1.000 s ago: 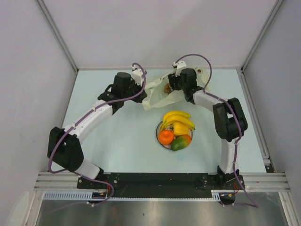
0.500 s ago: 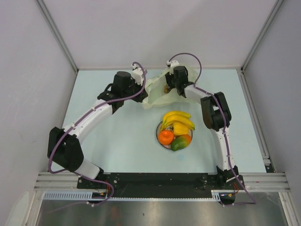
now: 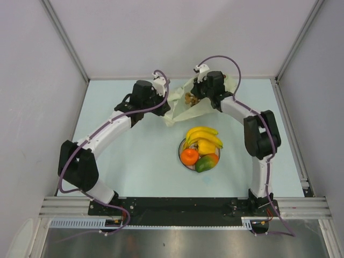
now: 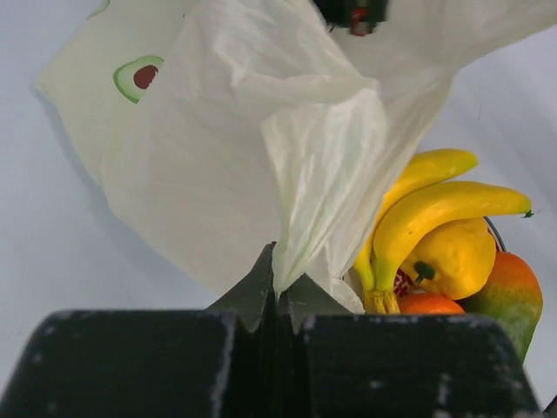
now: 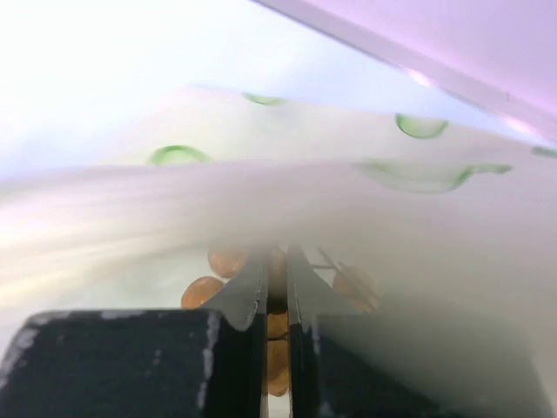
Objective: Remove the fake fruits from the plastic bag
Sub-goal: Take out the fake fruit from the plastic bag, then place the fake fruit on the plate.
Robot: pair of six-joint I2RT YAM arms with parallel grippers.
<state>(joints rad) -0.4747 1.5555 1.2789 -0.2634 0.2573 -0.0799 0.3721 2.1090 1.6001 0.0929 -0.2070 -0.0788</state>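
Note:
The plate gathers the fruit, so my right gripper should lift out of the bag and back, then lower the brown cluster onto the orange and mango.
The pale plastic bag lies crumpled at the back of the table. My left gripper is shut on a fold of the bag and holds it up. Inside the bag's mouth, my right gripper is shut on a brown round cluster; the cluster shows at the opening, and bag film blurs most of the right wrist view. A banana bunch, yellow fruit, orange and green-red mango sit on the plate.
The plate of fruit stands in the middle of the table, just in front of the bag. Grey walls close the table at the back and on both sides. The bananas and mango lie close beyond my left gripper.
My right gripper has closed on the brown cluster inside the bag, and the right arm has drawn back a little. The left arm has edged slightly right, still holding the bag.

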